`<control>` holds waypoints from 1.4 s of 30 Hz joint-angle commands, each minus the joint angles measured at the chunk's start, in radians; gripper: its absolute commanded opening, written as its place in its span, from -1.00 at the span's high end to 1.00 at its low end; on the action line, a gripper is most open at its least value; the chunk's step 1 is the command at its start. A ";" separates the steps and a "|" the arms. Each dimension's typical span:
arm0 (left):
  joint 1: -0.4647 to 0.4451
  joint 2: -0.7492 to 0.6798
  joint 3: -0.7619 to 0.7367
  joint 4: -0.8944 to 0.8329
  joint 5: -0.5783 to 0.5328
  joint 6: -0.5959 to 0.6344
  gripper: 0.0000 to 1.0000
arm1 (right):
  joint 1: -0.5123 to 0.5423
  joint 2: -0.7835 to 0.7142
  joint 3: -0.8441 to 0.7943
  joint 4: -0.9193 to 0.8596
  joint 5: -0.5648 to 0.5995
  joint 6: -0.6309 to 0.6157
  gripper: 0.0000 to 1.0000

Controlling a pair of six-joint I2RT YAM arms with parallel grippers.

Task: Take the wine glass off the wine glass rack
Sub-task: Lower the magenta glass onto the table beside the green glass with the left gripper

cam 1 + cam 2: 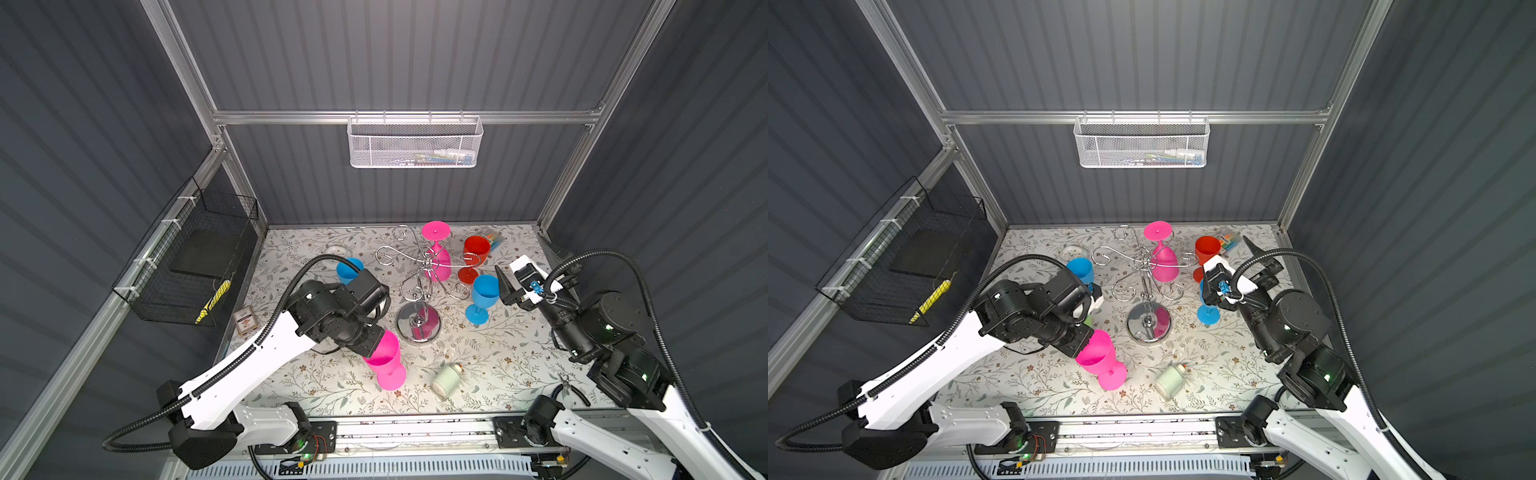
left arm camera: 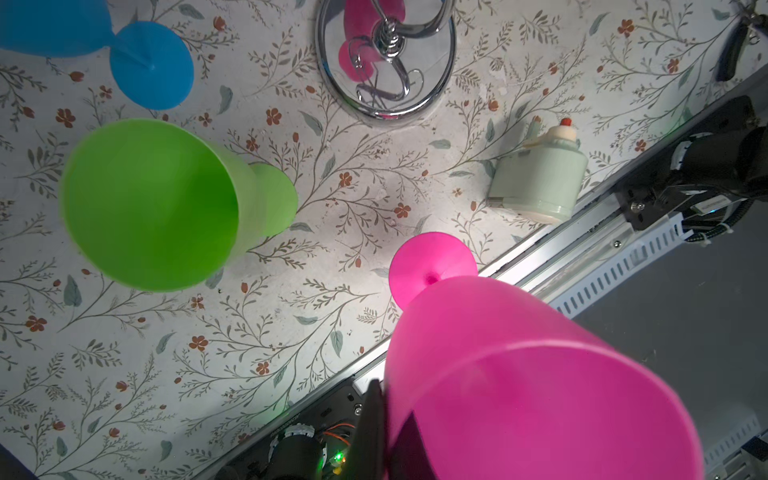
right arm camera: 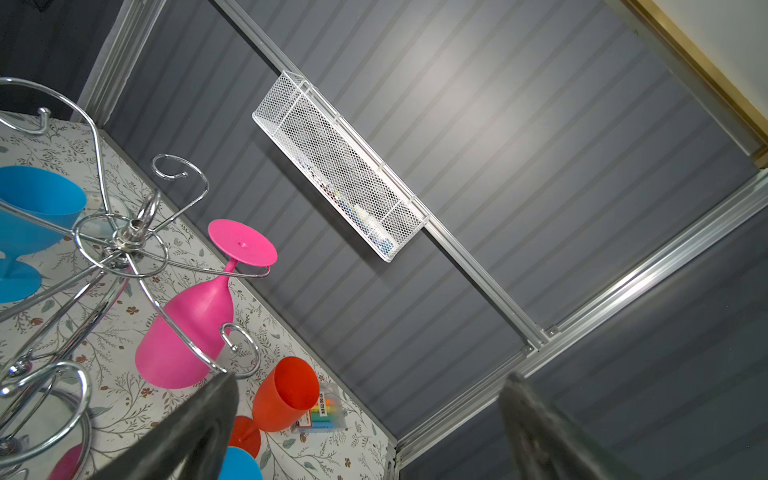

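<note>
I will lower the glass in my left gripper, foot down, onto the bare tabletop (image 2: pixel 376 237) beside the green glass next and let go of its rim, because it is clear of the rack.
The chrome wine glass rack (image 1: pixel 417 322) (image 1: pixel 1148 322) stands mid-table, and its mirror base shows in the left wrist view (image 2: pixel 386 89). One pink wine glass (image 1: pixel 436 259) (image 3: pixel 187 336) hangs upside down from a far scroll arm. My left gripper (image 1: pixel 371 352) (image 2: pixel 388 405) is shut on the rim of a second pink wine glass (image 1: pixel 386 365) (image 2: pixel 519 374). This glass is tilted near the front edge, foot downward. To the right of the rack my right gripper (image 1: pixel 511 272) (image 3: pixel 370 378) is raised and open, holding nothing.
A blue glass (image 1: pixel 484 293) and a red glass (image 1: pixel 476 249) stand right of the rack, and another blue one (image 1: pixel 349 268) left. A green glass (image 2: pixel 153 203) stands under my left arm. A pale jar (image 1: pixel 446 378) lies in front. Pliers (image 1: pixel 573 388) lie at the front right.
</note>
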 commanded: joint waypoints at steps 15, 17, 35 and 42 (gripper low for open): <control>-0.039 -0.051 -0.258 0.197 -0.108 -0.237 1.00 | 0.001 -0.008 -0.015 0.020 0.015 0.029 -0.98; -0.043 -0.038 -0.261 0.201 -0.119 -0.244 1.00 | 0.001 -0.010 -0.018 0.017 0.019 0.031 -0.98; -0.056 0.064 -0.264 0.220 -0.155 -0.264 1.00 | 0.001 -0.011 -0.037 0.019 0.026 0.029 -0.98; -0.062 0.077 -0.271 0.227 -0.159 -0.267 1.00 | 0.001 -0.012 -0.041 0.020 0.031 0.024 -0.98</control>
